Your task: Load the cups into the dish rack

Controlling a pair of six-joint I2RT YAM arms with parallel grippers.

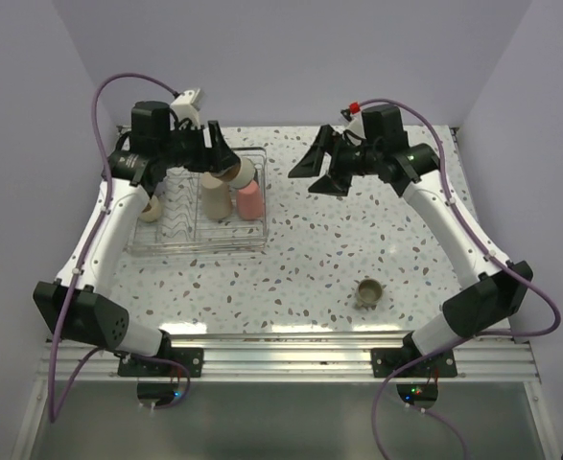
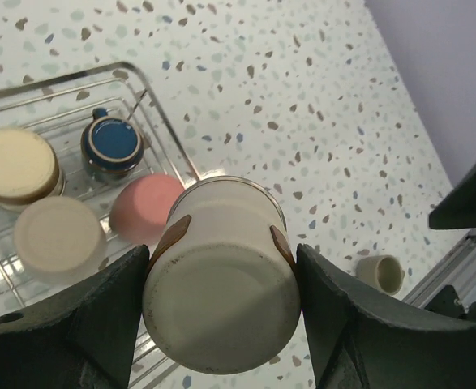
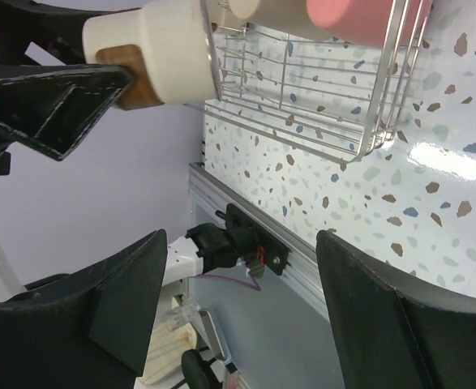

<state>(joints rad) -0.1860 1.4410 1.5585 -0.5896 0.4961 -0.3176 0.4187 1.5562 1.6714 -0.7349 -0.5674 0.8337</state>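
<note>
My left gripper holds the cream cup. It needs to pull back, straighten the cup, then lower it and let it go at the rack's bare near corner (image 1: 248, 235), below and back by the pink cup.
My left gripper (image 1: 231, 165) is shut on a cream cup with brown patches (image 2: 221, 279), held tilted above the right end of the silver wire dish rack (image 1: 195, 249). In the rack stand a pink cup (image 1: 249, 199) and a beige cup (image 1: 214, 199), both bottom up. The left wrist view also shows a dark mug with a blue base (image 2: 112, 146) and two cream cups (image 2: 15, 166) in there. A small olive-tan mug (image 1: 368, 292) stands upright on the table at the near right. My right gripper (image 1: 321, 171) is open and empty, raised over the far middle of the table.
The speckled table (image 1: 358, 240) ends in a metal rail at the near edge (image 1: 291, 350). Lavender walls close in the back and both sides. The rack sits at the far left, under the left arm.
</note>
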